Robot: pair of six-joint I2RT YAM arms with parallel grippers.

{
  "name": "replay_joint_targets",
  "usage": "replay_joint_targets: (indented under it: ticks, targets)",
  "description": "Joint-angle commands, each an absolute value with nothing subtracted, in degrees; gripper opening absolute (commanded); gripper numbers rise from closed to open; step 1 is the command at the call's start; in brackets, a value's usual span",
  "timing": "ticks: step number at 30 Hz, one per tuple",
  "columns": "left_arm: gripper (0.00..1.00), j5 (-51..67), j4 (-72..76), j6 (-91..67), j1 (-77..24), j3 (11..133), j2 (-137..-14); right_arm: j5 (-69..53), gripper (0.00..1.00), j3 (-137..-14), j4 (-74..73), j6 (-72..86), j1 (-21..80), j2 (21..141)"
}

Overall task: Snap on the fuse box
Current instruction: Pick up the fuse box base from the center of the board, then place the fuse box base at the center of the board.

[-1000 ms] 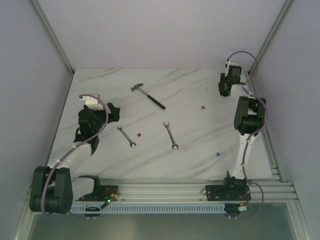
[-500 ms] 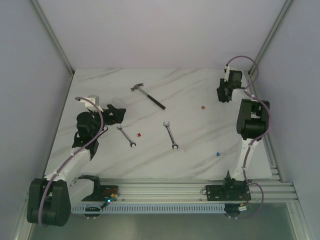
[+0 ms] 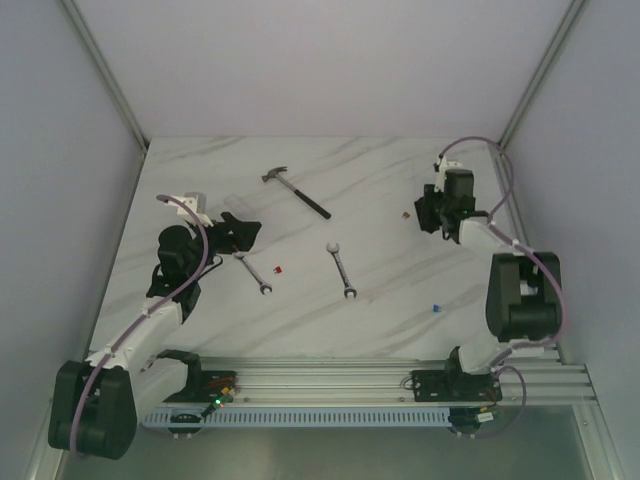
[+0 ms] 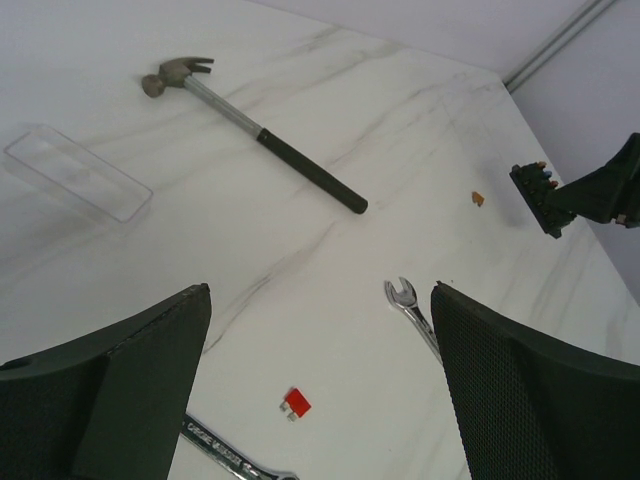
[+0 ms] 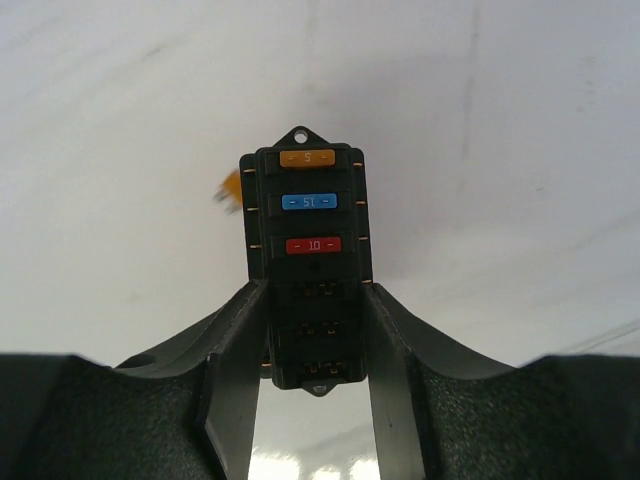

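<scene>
Next, my right gripper needs to carry the fuse box [image 5: 308,260] back and toward the tabletop between the wrenches, since that place lies to its left in the top view.
The fuse box [image 5: 308,260] is a small black block with an orange, a blue and a red fuse in its far half and empty slots in its near half. My right gripper [image 5: 313,290] is shut on its sides and holds it above the table at the back right [image 3: 428,212]. It also shows in the left wrist view [image 4: 535,190]. My left gripper [image 4: 320,300] is open and empty, over the left of the table [image 3: 240,232]. A clear plastic lid [image 4: 75,172] lies flat on the table just behind it.
A black-handled hammer [image 3: 297,192] lies at the back middle. Two silver wrenches [image 3: 253,272] [image 3: 341,268] lie mid-table. Loose fuses lie about: a red fuse [image 4: 295,403] below my left gripper, an orange fuse [image 3: 406,214] near my right gripper, a blue fuse [image 3: 436,308] at the right.
My right gripper has swung from the back right corner leftward and nearer, still holding the fuse box. My left gripper has reached to the right, toward the left wrench.
</scene>
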State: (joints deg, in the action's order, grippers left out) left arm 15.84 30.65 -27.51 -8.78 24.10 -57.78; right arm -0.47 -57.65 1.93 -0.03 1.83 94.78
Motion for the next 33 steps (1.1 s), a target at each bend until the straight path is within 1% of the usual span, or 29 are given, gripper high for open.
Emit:
replay_joint_targets:
  ticks: [1,6,12,19,24,30,32,33]
  targets:
    - [1.00,16.5,29.6,-28.7,-10.0,23.3,-57.1,-1.8,0.23,-51.1,5.0,2.3,6.6,86.3]
    - [1.00,15.8,29.2,-29.8,-10.9,22.4,-57.3,-2.9,0.22,-44.4,7.1,3.1,15.2,79.4]
    - [1.00,14.1,25.6,-30.4,-11.0,22.3,-57.5,-5.2,0.21,-42.1,8.7,3.1,28.4,76.4]
    - [1.00,12.5,20.9,-31.7,-11.0,22.4,-57.4,-6.9,0.23,-41.6,11.5,0.2,42.8,80.2]
    - [1.00,13.9,20.6,-32.5,-11.1,21.6,-57.5,-8.7,0.25,-40.9,15.2,-2.9,49.4,84.7]
    - [1.00,15.8,20.6,-33.4,-11.6,21.3,-58.5,-11.0,0.39,-41.4,15.1,-7.0,52.4,87.9]
    - [1.00,16.2,20.5,-33.5,-12.0,21.1,-59.0,-10.6,0.45,-41.3,14.6,-7.6,52.6,87.9]
    - [1.00,16.2,20.6,-33.5,-12.2,21.1,-59.2,-10.3,0.51,-41.2,14.4,-7.7,52.6,87.9]
